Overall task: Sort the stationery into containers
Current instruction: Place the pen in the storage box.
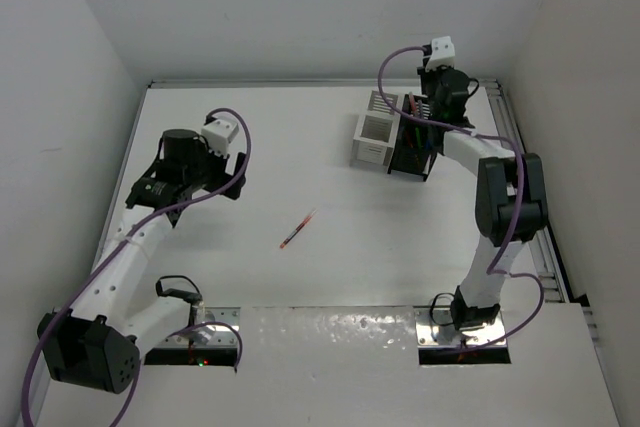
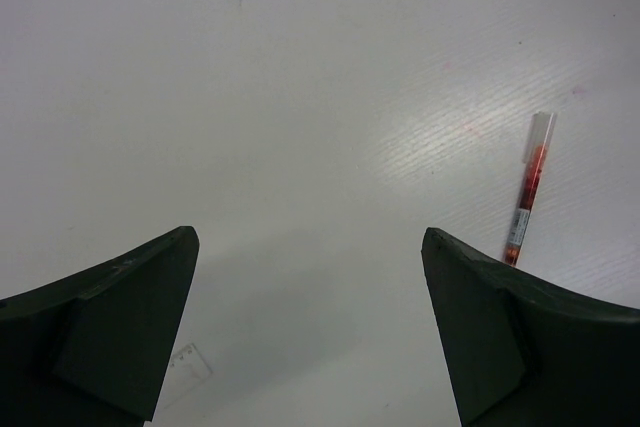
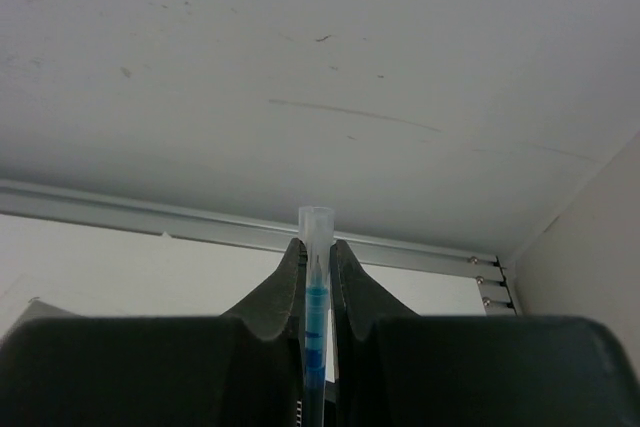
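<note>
Next, my right gripper moves slightly toward the white container [image 1: 372, 134], then lowers over the black container's far end to release the blue pen, since other pens are already kept in the black container.
A red pen [image 1: 297, 230] lies alone on the white table, and in the left wrist view the same red pen [image 2: 526, 190] sits to the right of the fingers. My left gripper [image 1: 238, 175] [image 2: 308, 234] hovers left of it, open and holding nothing. At the back right a white container [image 1: 372, 134] stands beside a black container [image 1: 410, 147], which holds several pens. My right gripper [image 1: 428, 115] [image 3: 318, 244] is over the black container, shut on a blue pen [image 3: 317, 297] with a clear cap that stands upright between the fingers.
White walls enclose the table on the left, back and right. A metal rail [image 1: 535, 237] [image 3: 200, 222] runs along the right edge behind the right arm. Both arm bases sit on a shiny plate [image 1: 330, 332] at the near edge.
</note>
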You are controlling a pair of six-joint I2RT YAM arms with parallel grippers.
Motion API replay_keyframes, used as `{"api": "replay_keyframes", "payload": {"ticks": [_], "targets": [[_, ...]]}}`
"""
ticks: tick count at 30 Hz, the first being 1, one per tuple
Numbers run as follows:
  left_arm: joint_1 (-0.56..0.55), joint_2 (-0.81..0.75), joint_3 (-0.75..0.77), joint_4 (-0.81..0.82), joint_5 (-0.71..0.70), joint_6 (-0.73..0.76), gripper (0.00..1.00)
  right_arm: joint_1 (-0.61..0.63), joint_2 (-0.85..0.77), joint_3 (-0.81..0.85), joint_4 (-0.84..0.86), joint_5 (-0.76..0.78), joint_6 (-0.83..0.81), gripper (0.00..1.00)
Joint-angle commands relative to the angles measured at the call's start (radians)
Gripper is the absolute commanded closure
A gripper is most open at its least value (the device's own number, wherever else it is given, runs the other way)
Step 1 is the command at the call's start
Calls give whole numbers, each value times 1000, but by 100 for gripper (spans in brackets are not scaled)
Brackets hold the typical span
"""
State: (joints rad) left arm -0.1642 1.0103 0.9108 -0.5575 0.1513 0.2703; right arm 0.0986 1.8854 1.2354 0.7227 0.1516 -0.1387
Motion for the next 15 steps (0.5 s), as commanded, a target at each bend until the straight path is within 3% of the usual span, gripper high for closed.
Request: {"api": "replay_keyframes", "payload": {"ticks": [1,13,15], "targets": [[-15,20,36,71,11,-20,7,3,33,-2,115,-32,31,100],[-18,56,31,82,-10,-13,7,23,54,-145,224,8,82,100],[-17,53,31,80,-15,-5,7,24,29,-162,227,12,86,90]]}}
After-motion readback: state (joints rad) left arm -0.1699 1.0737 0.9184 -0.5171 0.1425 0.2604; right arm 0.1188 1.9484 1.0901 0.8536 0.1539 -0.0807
